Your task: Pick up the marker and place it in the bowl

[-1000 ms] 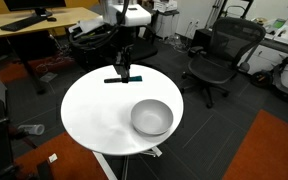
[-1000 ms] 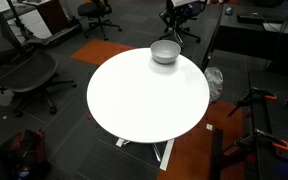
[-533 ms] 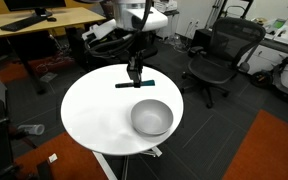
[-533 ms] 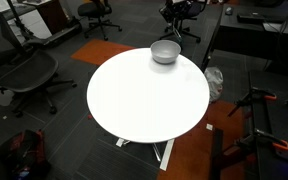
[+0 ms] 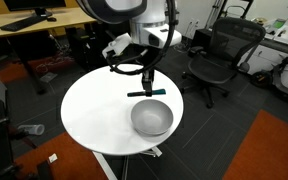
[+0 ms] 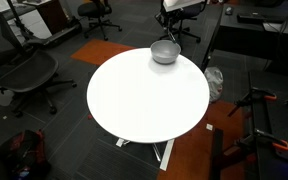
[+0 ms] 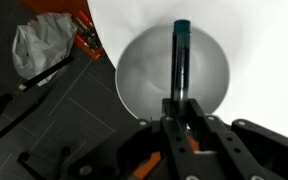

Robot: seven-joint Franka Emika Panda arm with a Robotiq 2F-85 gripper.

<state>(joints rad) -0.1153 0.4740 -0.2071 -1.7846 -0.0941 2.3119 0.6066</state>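
Note:
I should bring the level marker (image 5: 149, 94) down toward the opening of the grey bowl (image 5: 151, 118) next and then open my gripper, because the marker is still above the bowl's rim.
My gripper (image 5: 147, 90) is shut on the marker (image 5: 149, 94), a dark stick with a blue-teal end, and holds it level well above the far rim of the bowl (image 5: 151, 118). In the wrist view the marker (image 7: 180, 60) sticks out from between my fingers (image 7: 167, 112) over the light grey bowl (image 7: 144, 75). In an exterior view the bowl (image 6: 165, 52) sits at the far edge of the round white table (image 6: 144, 100), and the gripper is not clear there.
The white table (image 5: 94, 110) stands on a dark floor. Black office chairs (image 5: 222, 55) stand nearby, a wooden desk (image 5: 34, 25) is behind. A white bag (image 7: 42, 45) lies on the floor beside the table. An orange carpet patch (image 5: 259, 150) is close by.
My gripper has carried the marker from the table's far side towards the bowl and a little lower, but it still hangs well higher than the bowl's rim. The bowl has not moved.

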